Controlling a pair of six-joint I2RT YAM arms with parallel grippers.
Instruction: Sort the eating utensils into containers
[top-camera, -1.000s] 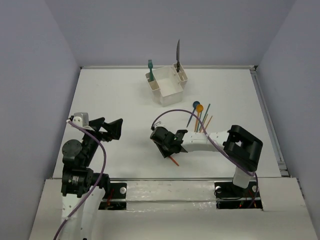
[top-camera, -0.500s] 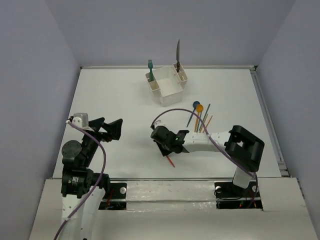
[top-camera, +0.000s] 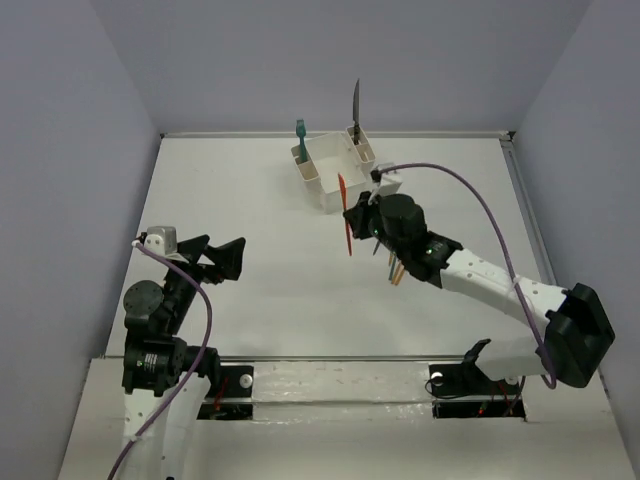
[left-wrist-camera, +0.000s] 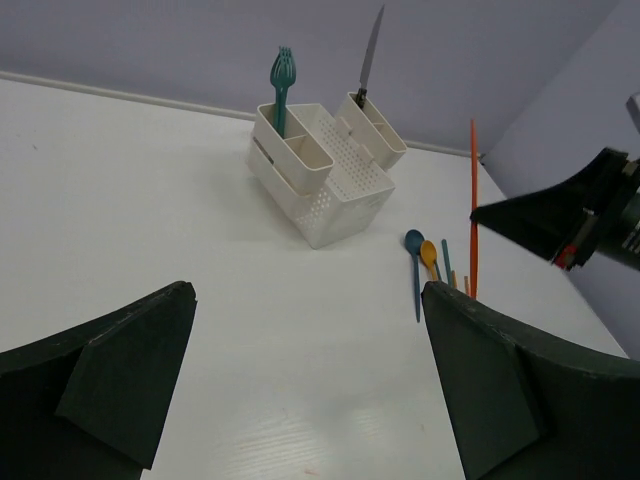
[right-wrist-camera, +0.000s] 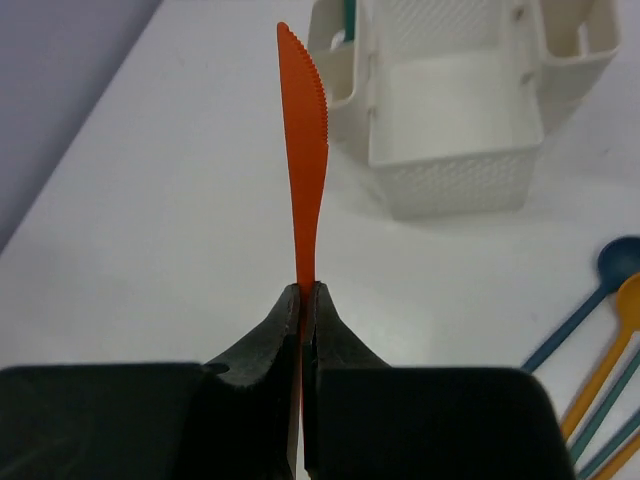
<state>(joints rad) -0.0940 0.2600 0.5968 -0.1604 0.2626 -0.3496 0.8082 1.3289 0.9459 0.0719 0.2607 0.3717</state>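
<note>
My right gripper carries the orange knife (top-camera: 344, 205) outward next, then lowers it into the slot with the steel knife, since that slot already holds a knife.
My right gripper (top-camera: 352, 220) (right-wrist-camera: 303, 292) is shut on the handle of the orange plastic knife (top-camera: 344, 205) (right-wrist-camera: 303, 150) (left-wrist-camera: 473, 200). It holds the knife upright in the air, just in front of the white caddy (top-camera: 325, 190) (right-wrist-camera: 455, 185) (left-wrist-camera: 340, 215). A teal fork (top-camera: 300, 135) (left-wrist-camera: 282, 75) stands in the caddy's left slot and a steel knife (top-camera: 355, 105) (left-wrist-camera: 372, 50) in its right slot. The blue spoon (left-wrist-camera: 415, 260) (right-wrist-camera: 600, 290) and the orange spoon (left-wrist-camera: 430, 255) (right-wrist-camera: 610, 340) lie on the table to the right of the held knife. My left gripper (top-camera: 222, 255) (left-wrist-camera: 310, 380) stands open with nothing between its fingers.
More slim handles (top-camera: 396, 272) lie beside the spoons, partly under my right arm in the top view. The table's back wall runs close behind the caddy, and a raised rail (top-camera: 530, 230) lines the right edge.
My right gripper has shut on the orange knife, lifted it off the near table and carried it up toward the caddy. The left arm has not moved.
</note>
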